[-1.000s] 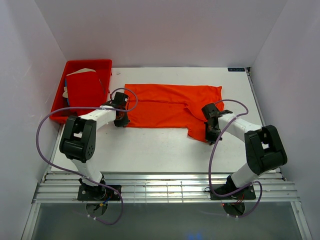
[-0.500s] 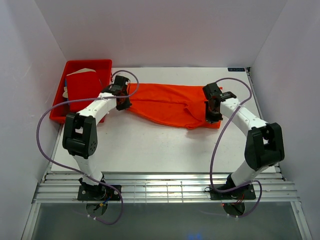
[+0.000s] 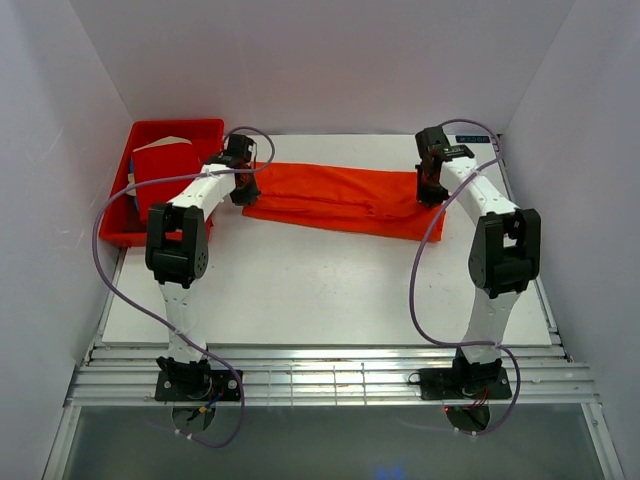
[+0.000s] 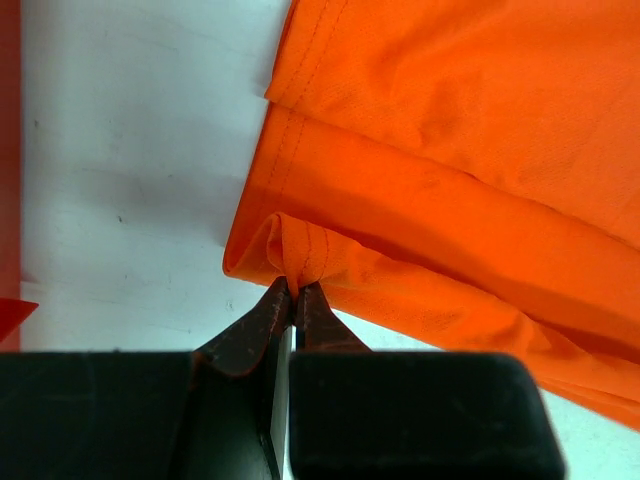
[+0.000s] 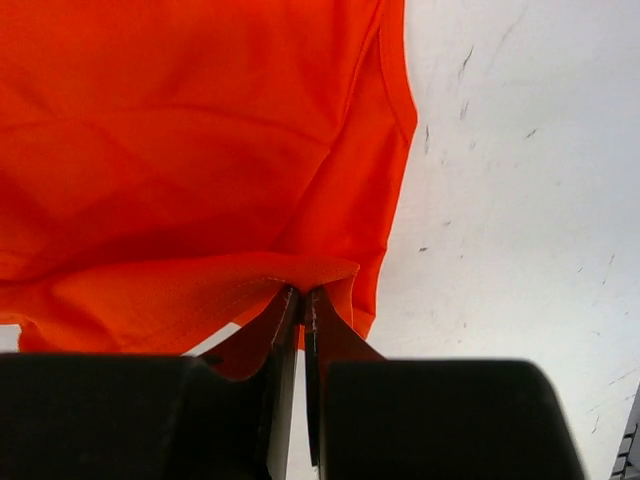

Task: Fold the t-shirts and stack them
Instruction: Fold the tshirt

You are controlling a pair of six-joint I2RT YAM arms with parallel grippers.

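The hem fold in my left gripper should next go outward and down onto the far orange layer and be released, since that layer lies uncovered there.
The bright orange t-shirt lies folded lengthwise into a long band across the back of the white table. My left gripper is shut on its left edge, pinching a hem fold. My right gripper is shut on its right edge, pinching the cloth. The deeper red t-shirt lies folded in the red tray at the back left.
The red plastic tray stands at the table's back left corner, close to my left arm. White walls enclose the table on three sides. The bare white table surface stretches in front of the orange shirt.
Both grippers have carried the near edge of the orange shirt away from the bases toward the back, folding it over into a narrower band.
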